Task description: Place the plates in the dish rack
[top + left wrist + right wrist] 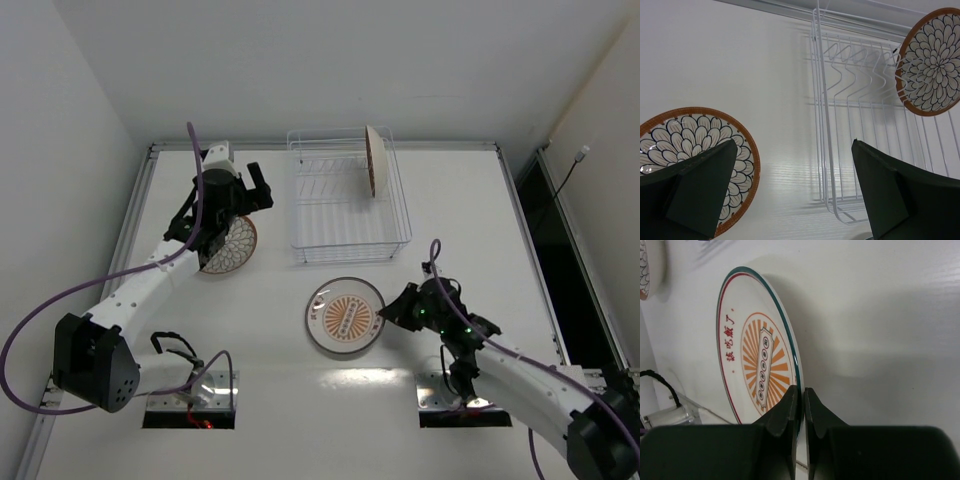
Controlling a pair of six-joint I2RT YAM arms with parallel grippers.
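Observation:
I should lift with my right gripper next, swing outward turning the sunburst plate (343,316) upright, and lower to release it. Empty slots (354,180) beside the upright petal plate lie outward.
The white wire dish rack (345,215) stands at the back centre with one petal plate (375,160) upright in its right end. It also shows in the left wrist view (932,60), inside the rack (860,95). A second petal plate (232,247) lies flat on the table, partly under my left arm. My left gripper (266,191) is open and empty above the gap between this plate (687,135) and the rack. The sunburst plate (343,316) lies at the table's middle. My right gripper (396,309) is shut on its right rim (796,365).
The table's back rail (330,148) runs just behind the rack. Two cut-outs with cables (190,405) sit by the arm bases at the near edge. Walls close in on both sides.

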